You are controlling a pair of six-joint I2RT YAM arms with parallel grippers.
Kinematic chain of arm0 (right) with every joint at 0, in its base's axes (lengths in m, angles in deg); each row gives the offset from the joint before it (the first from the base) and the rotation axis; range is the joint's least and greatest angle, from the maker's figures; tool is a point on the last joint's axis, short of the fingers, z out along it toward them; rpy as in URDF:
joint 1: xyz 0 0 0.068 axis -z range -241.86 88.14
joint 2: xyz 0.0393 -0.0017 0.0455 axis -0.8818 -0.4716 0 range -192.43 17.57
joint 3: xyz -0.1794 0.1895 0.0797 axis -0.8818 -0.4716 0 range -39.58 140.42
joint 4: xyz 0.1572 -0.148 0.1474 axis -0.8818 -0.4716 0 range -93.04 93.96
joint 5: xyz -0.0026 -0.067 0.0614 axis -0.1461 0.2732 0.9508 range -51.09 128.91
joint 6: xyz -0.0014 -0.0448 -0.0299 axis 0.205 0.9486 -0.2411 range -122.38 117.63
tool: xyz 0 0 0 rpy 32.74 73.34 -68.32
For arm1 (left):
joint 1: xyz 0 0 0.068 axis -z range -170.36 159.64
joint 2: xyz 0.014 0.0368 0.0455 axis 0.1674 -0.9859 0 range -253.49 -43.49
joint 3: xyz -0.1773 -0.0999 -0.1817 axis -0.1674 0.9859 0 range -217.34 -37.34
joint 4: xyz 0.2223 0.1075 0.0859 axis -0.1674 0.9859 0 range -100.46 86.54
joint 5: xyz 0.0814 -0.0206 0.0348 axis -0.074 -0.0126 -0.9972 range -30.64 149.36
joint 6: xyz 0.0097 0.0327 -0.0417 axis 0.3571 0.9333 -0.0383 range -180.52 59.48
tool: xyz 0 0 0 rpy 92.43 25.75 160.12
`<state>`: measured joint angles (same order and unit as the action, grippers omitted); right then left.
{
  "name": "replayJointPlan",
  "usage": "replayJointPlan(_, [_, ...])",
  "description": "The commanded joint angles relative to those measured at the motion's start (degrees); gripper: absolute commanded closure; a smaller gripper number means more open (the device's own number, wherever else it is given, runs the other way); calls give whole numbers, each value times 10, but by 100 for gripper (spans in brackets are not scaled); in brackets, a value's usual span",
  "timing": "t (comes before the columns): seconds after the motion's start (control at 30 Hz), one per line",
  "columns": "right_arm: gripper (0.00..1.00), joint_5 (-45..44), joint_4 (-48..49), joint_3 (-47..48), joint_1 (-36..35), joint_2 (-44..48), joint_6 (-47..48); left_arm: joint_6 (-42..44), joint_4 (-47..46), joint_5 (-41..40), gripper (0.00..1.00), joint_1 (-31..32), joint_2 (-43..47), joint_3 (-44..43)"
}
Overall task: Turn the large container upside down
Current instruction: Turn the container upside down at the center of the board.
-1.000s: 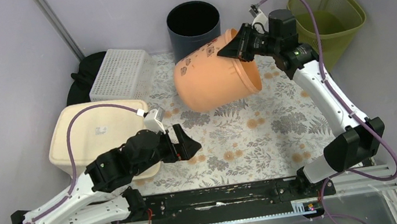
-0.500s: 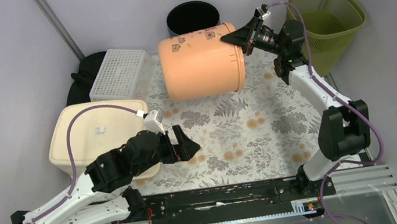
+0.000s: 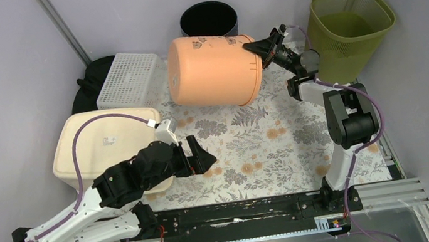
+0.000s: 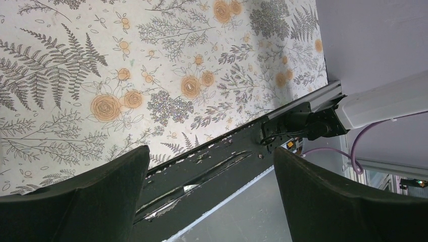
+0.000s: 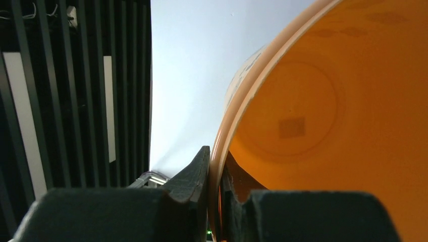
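Note:
The robot's right gripper should next move down and to the left in the top view to tip the container's rim onto the floral mat (image 3: 224, 119) and then let go of it, because the container (image 3: 212, 70) still hangs sideways.
The large orange container (image 3: 212, 70) hangs on its side above the back of the floral mat, its base to the left and raised, its mouth to the right. My right gripper (image 3: 257, 48) is shut on the container's rim; in the right wrist view the rim (image 5: 218, 166) is pinched between the jaws, with the orange inside (image 5: 323, 111) to the right. My left gripper (image 3: 204, 158) is open and empty over the near-left part of the mat, its fingers (image 4: 75, 201) framing the mat and the black rail.
A black round bin (image 3: 208, 19) stands behind the container. A green mesh bin (image 3: 351, 22) is at the back right. A white lattice basket (image 3: 131, 79) and a cream lidded box (image 3: 101, 143) are at the left. The black base rail (image 3: 237, 212) runs along the near edge.
The right arm has turned its wrist, rotating the container so that its base has tipped up and its mouth down. The left arm has not moved.

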<state>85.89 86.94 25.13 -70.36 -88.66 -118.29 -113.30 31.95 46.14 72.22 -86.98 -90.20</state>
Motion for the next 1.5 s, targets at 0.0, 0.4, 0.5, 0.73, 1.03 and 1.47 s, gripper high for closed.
replayJointPlan(0.0, [99, -46, 149, -4, 2, 7, -97, -7, -3, -9, 0, 1, 5, 6])
replayJointPlan(0.4, [99, -46, 152, -31, -1, -31, -92, -8, -8, -6, 0, 1, 0, 13])
replayJointPlan(0.5, [99, -46, 152, -31, -3, -42, -93, -8, -9, -6, 0, 1, -1, 15])
replayJointPlan(0.73, [100, -49, 152, -34, -15, -69, -92, -8, -10, -5, 0, 1, 1, 12])
replayJointPlan(1.03, [100, -57, 152, -23, -34, -109, -89, -8, -1, -11, 0, 1, 13, -8])
replayJointPlan(1.47, [100, -84, 153, 24, -79, -173, -96, 6, 17, -34, 0, 1, 36, -34])
